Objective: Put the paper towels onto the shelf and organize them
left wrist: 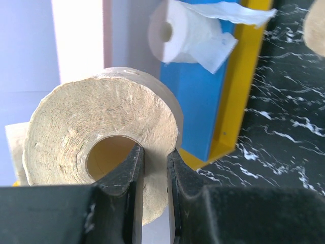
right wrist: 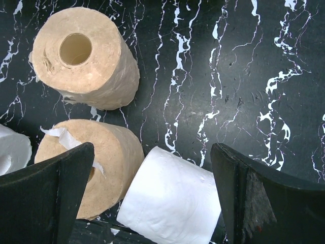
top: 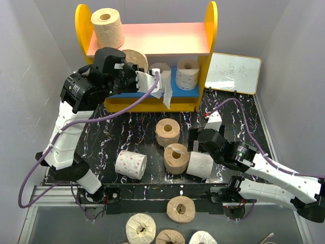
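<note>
The pink upper board is bare beside its upright tan roll, outward of my left gripper. I will move up and outward to there and let go of the roll I am holding.
The shelf [top: 210, 30] stands at the back, with one tan roll [top: 106, 26] upright on its pink upper board. On the blue lower board [left wrist: 200, 96] are a white roll trailing a loose sheet [top: 161, 75], which also shows in the left wrist view [left wrist: 183, 35], and another white roll [top: 187, 73]. My left gripper [top: 136, 71] is shut on a tan roll [left wrist: 76, 132], one finger in its hollow centre, holding it at the front edge of the shelf's upper board, left of centre. My right gripper [right wrist: 152, 195] is open over a white roll [right wrist: 172, 203] that lies against a tan roll [right wrist: 114, 157].
Another tan roll [top: 167, 132] stands mid-table, and a pink-dotted white roll [top: 131, 164] lies front left. A small white writing board [top: 232, 72] leans right of the shelf. Several more rolls [top: 181, 209] lie below the table's front edge.
</note>
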{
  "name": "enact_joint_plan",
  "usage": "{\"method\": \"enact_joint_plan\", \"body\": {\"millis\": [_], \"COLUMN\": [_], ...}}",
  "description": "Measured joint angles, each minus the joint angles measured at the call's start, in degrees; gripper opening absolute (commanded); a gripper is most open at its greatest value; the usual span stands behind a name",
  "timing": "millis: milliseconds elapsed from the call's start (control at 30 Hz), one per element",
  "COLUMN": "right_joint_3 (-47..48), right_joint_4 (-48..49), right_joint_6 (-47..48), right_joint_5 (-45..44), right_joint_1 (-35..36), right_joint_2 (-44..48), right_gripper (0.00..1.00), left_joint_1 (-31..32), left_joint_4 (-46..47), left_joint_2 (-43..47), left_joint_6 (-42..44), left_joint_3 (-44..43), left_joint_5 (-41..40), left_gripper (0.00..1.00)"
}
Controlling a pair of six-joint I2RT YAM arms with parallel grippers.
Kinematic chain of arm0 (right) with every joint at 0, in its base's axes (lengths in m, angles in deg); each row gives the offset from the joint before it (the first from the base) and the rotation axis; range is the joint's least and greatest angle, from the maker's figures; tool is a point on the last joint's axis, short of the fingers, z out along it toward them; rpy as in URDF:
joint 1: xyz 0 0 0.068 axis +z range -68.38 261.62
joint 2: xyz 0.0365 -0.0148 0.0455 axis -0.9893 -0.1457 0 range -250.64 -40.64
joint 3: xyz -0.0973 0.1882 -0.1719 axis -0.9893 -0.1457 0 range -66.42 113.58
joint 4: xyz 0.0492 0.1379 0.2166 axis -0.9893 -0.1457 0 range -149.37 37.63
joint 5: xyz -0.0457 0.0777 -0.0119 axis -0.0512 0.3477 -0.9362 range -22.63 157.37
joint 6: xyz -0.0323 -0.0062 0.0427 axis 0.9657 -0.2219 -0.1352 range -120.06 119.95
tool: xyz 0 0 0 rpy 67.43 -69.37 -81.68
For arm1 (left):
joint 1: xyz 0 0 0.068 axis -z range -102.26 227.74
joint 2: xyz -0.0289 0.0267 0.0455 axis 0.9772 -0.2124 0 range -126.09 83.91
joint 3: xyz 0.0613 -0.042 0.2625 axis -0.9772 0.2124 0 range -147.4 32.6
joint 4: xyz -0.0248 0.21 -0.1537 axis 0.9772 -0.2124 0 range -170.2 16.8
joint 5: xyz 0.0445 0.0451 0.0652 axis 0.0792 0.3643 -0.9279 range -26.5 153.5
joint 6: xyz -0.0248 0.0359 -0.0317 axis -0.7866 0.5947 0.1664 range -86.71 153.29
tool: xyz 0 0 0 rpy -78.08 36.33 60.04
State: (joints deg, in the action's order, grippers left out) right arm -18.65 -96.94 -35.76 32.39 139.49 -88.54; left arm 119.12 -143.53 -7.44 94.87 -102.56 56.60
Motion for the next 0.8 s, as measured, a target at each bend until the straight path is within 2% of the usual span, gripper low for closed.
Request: {"method": "enact_joint_plan", "body": {"millis": [233, 800], "right_joint_3": [0.0, 0.0], "right_joint_4": [0.1, 0.1], "right_joint_6": [0.0, 0.0], "right_joint_5": [0.1, 0.5], "right_joint_1": [0.0, 0.0], "right_joint_2": [0.5, 0.3], "right_gripper": [0.98, 0.98], "left_joint_1": [0.0, 0.0], "left_joint_4": [6.1, 15.1], "left_joint_2": [-2.9, -6.6], "left_joint_6": [0.8, 4.6], "left_joint_3": [-5.7, -4.4], "left_joint_5": [-1.5, -4.9], "left_gripper": [0.00, 0.00]}}
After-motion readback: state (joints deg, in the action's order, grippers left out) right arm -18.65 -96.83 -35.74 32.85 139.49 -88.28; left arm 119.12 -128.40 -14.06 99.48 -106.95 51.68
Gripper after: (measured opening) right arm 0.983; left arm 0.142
